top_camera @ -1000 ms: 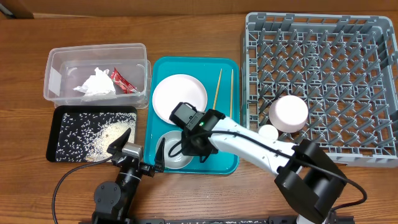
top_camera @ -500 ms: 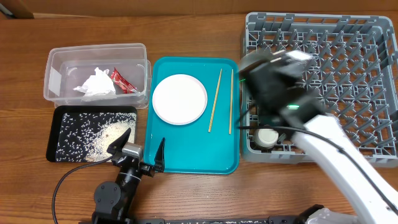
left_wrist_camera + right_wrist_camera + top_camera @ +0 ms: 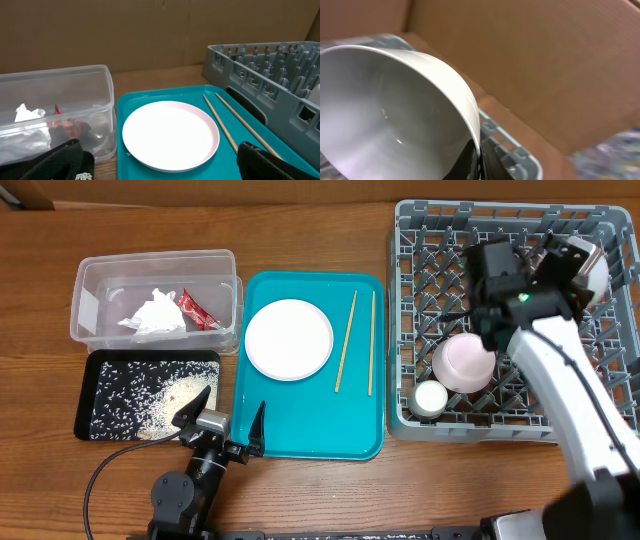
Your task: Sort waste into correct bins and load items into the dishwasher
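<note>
The greyish bowl (image 3: 590,262) should next go to the left in the overhead view and down onto the dish rack's wires with my right gripper. The wires are below the bowl, beyond the pinkish bowl.
My right gripper (image 3: 572,268) is shut on the rim of the greyish bowl (image 3: 590,262) and holds it tilted above the far right of the grey dish rack (image 3: 520,225). The right wrist view shows the bowl (image 3: 395,110) pinched between the fingers (image 3: 477,161). A pinkish bowl (image 3: 463,363) and a small white cup (image 3: 431,398) sit in the rack's front left. The white plate (image 3: 289,339) and two chopsticks (image 3: 345,340) lie on the teal tray (image 3: 310,442). My left gripper (image 3: 225,425) is open and empty at the tray's front left (image 3: 160,171).
The clear tub (image 3: 100,270) at the back left holds the crumpled napkin (image 3: 155,315) and the red sauce packet (image 3: 197,308). The black tray (image 3: 95,365) in front of it holds loose rice (image 3: 150,395). Cardboard stands behind the table.
My right arm lifted the greyish bowl off the teal tray's front and carried it right and back, over the rack. The left arm has not moved.
</note>
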Robot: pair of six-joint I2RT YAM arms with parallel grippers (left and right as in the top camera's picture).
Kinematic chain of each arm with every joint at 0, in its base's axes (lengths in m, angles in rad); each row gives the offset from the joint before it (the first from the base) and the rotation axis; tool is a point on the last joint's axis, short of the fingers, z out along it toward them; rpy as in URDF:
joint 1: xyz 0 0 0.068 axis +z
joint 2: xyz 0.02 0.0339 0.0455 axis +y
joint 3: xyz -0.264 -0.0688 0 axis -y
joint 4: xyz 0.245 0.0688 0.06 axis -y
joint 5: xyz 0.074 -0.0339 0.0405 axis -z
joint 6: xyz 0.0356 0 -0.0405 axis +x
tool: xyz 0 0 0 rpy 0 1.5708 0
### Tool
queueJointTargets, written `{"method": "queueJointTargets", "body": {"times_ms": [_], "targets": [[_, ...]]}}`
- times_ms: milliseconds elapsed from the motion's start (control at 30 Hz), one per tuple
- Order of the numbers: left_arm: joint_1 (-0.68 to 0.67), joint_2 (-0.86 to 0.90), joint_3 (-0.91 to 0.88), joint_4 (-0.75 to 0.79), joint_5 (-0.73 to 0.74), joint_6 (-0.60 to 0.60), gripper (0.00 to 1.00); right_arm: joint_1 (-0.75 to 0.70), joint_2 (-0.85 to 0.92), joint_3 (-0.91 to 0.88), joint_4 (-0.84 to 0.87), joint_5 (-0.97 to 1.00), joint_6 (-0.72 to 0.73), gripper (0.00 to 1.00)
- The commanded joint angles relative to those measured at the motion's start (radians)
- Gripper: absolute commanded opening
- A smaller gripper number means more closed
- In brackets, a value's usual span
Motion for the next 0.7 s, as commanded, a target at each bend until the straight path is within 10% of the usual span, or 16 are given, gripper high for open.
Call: {"method": "queueJointTargets", "body": {"times_ms": [0, 667], "targets": [[0.005, -0.005, -0.003, -0.002, 0.008, 0.0, 1.0, -0.047, 0.072, 0.007, 0.016, 0.023, -0.023, 0.04], [0.005, -0.005, -0.003, -0.002, 0.008, 0.0, 1.0, 0.021, 0.263, 0.007, 0.165, -0.144, -0.193, 0.04]]}}
